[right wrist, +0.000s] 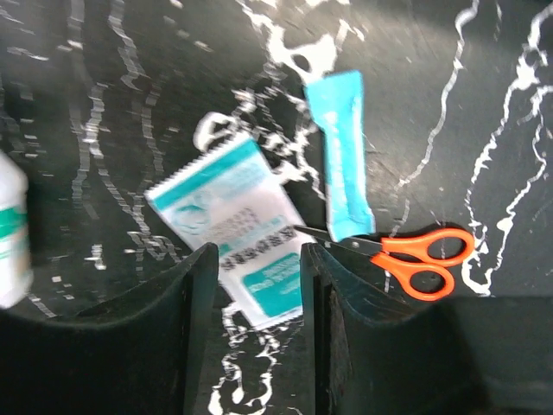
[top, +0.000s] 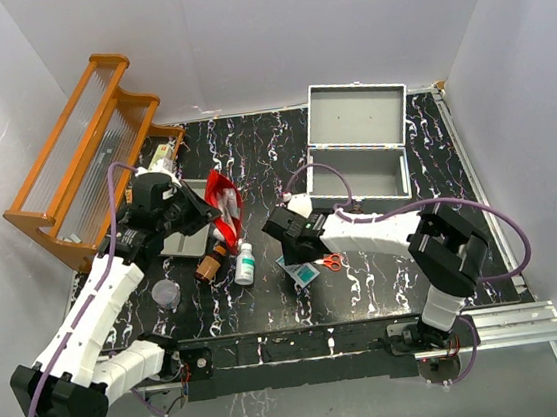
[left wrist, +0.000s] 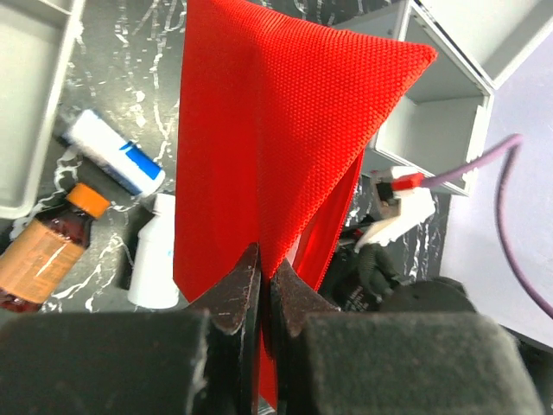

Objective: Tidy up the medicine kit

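Observation:
The sachet lies flat below the fingers of my right gripper, so that gripper will go down, move gently toward the white bottle and close on the sachet's edge facing that bottle.
My left gripper is shut on a red mesh pouch and holds it up above the table; the pouch shows in the top view. My right gripper is open, its jaws on either side of a white and teal sachet that lies flat on the table. A teal packet and orange scissors lie just right of it. The grey metal case stands open at the back right. A brown bottle, a white bottle and a blue-capped tube lie under the pouch.
A wooden rack stands at the far left. A grey tray lies beside my left gripper. A small clear cup sits near the front left. A small pale yellow-green box lies by the rack.

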Controlling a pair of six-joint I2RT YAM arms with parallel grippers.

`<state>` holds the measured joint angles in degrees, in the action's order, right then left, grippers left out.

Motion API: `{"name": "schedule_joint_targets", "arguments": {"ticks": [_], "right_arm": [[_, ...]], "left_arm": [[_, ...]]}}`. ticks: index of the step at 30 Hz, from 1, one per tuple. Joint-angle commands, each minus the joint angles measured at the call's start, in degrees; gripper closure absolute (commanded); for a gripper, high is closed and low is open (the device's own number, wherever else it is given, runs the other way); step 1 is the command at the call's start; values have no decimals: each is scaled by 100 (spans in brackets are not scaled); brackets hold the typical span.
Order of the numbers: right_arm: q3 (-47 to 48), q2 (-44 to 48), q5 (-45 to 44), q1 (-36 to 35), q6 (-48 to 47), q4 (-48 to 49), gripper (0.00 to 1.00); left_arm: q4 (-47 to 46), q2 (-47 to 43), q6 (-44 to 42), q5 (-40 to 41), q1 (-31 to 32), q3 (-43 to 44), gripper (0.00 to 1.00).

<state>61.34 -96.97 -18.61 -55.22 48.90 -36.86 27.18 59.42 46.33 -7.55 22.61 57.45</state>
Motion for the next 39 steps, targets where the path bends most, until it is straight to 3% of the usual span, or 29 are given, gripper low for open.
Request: {"name": "schedule_joint_targets", "arguments": {"ticks": [1, 14, 21, 27, 33, 39], "right_arm": [[699, -166, -325, -182, -331, -204, 59], [686, -858, -84, -482, -976, -234, 61], [647, -1280, -408, -488, -933, -409, 79], [601, -1139, -307, -490, -783, -202, 100], [503, -411, -533, -481, -457, 86, 100], [108, 902, -1128, -479, 78, 349, 100]], "left_arm": [[416, -295, 117, 759, -19, 294, 100], [1035, -1008, 651, 2145, -20, 210, 100], [985, -1111, 665, 2206, -20, 179, 100], [690, -1073, 482, 1847, -21, 69, 100], [156, -965, 331, 1255, -19, -85, 100], [-1039, -654, 198, -288, -19, -297, 100]]}}
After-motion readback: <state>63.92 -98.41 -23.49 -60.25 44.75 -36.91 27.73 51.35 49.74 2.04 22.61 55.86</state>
